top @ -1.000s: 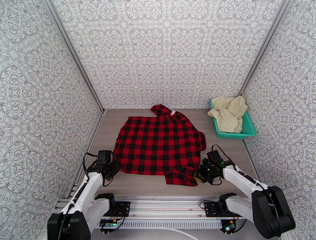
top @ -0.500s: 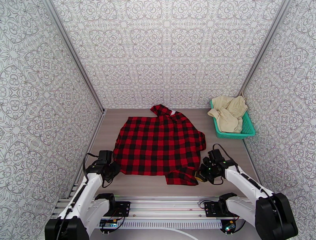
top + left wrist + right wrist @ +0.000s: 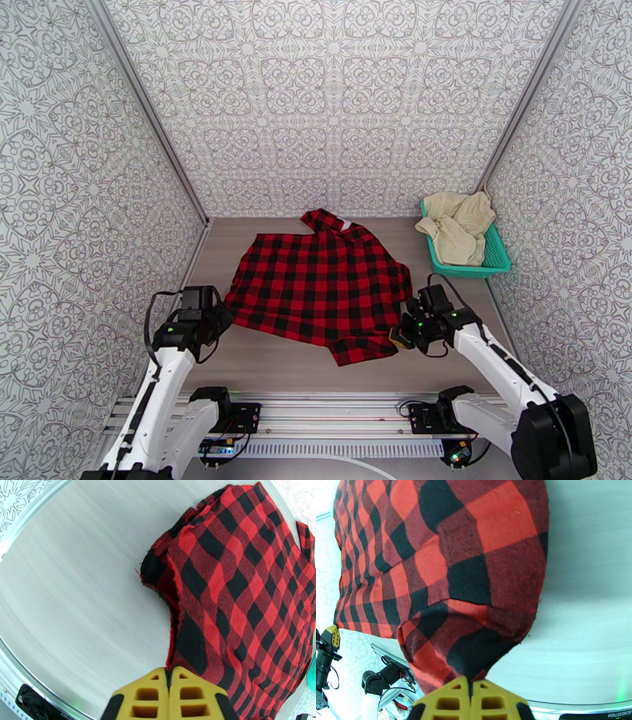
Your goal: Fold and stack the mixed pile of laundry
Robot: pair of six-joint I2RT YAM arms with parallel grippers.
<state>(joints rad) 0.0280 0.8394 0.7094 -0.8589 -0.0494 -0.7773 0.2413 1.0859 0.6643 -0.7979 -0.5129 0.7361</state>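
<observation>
The shirt's body lies spread flat at its side edge, so the left gripper will next carry the pinched hem corner outward, lower it onto that edge and release it.
The red-and-black checked flannel shirt [image 3: 320,288] lies spread on the table's middle, collar toward the back wall. My left gripper [image 3: 223,314] is shut on the shirt's near-left hem corner, the cloth [image 3: 221,598] pinched between its yellow fingers [image 3: 146,695]. My right gripper [image 3: 397,338] is shut on the near-right corner, where the fabric [image 3: 474,598] hangs from the yellow fingers [image 3: 489,701]. Both near corners are raised off the table. Cream-beige cloth pieces [image 3: 458,225] are heaped in the teal basket [image 3: 496,260] at the back right.
Patterned walls enclose the table on three sides. Aluminium edge rails run along the left side [image 3: 186,272] and the near edge [image 3: 316,403], where the arm bases are mounted. Bare tabletop [image 3: 268,367] lies between the shirt and the near rail.
Both grippers have risen and moved away from the near edge, lifting the shirt's near hem. The hem now sits farther from the rail and sags between the two grips.
</observation>
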